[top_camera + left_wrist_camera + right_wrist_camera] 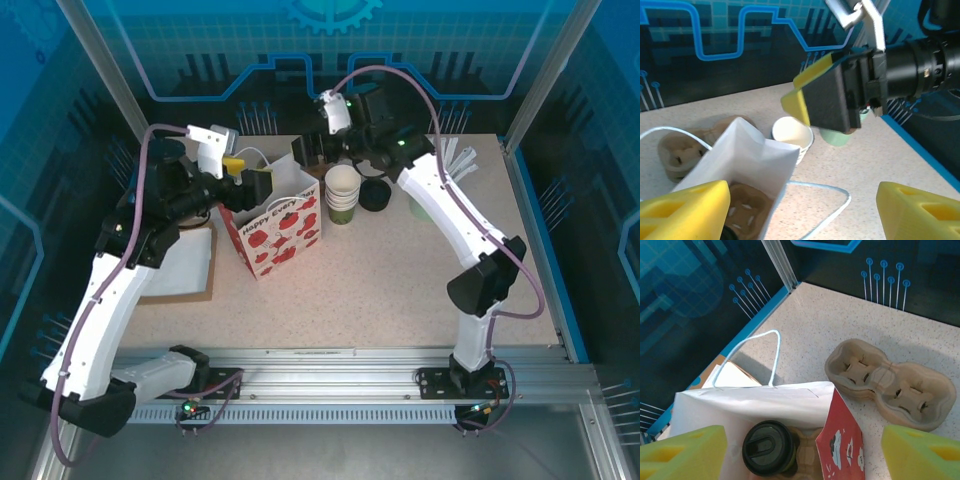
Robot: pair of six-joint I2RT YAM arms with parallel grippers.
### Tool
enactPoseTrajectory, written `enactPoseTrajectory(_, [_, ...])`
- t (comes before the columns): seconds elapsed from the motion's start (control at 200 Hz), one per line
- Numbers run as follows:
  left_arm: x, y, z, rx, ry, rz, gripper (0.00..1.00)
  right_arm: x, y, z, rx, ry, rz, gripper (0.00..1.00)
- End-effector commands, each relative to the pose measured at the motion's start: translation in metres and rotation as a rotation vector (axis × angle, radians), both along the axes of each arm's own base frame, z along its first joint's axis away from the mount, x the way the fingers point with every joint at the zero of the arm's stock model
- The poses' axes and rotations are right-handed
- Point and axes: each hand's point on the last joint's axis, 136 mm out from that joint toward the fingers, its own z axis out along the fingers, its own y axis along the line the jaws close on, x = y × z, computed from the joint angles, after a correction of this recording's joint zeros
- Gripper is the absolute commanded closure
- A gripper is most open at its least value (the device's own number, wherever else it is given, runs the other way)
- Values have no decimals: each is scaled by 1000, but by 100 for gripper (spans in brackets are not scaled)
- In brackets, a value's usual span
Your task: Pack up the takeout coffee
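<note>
My right gripper will swing past the black lid and go down onto the wrapped straws in the pale-green holder [457, 161], since the coffee stands inside the bag.
The takeout coffee [769, 447], an olive cup under a black lid, stands inside the red-and-white paper bag [285, 230] in a cardboard carrier. My right gripper [805, 455] hangs open just above the bag's mouth, its yellow pads wide on either side of the cup and touching nothing. My left gripper [800, 215] is open too, above the bag [747, 155], with nothing between its pads. From above, the left gripper [248, 175] and the right gripper [305, 153] are near each other but apart.
A stack of lidless cups [342, 192] and a loose black lid [375, 195] stand right of the bag. A pale-green holder [837, 136] sits to the right of them. A spare cardboard carrier [892, 382] lies at the back. A flat card [185, 265] lies left of the bag.
</note>
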Motion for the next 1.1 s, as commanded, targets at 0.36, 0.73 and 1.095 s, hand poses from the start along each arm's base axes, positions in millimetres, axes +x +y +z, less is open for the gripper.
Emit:
enactPoseTrajectory(0.36, [-42, -88, 8, -200, -22, -249, 24, -26, -172, -6, -143, -74, -332, 16])
enactPoseTrajectory(0.73, [-41, -120, -15, -135, 7, -310, 24, 27, -283, -80, -349, 56, -635, 40])
enactPoseTrajectory(1.095, [-40, -121, -23, -110, 11, -307, 24, 46, -286, -133, -432, 167, -587, 51])
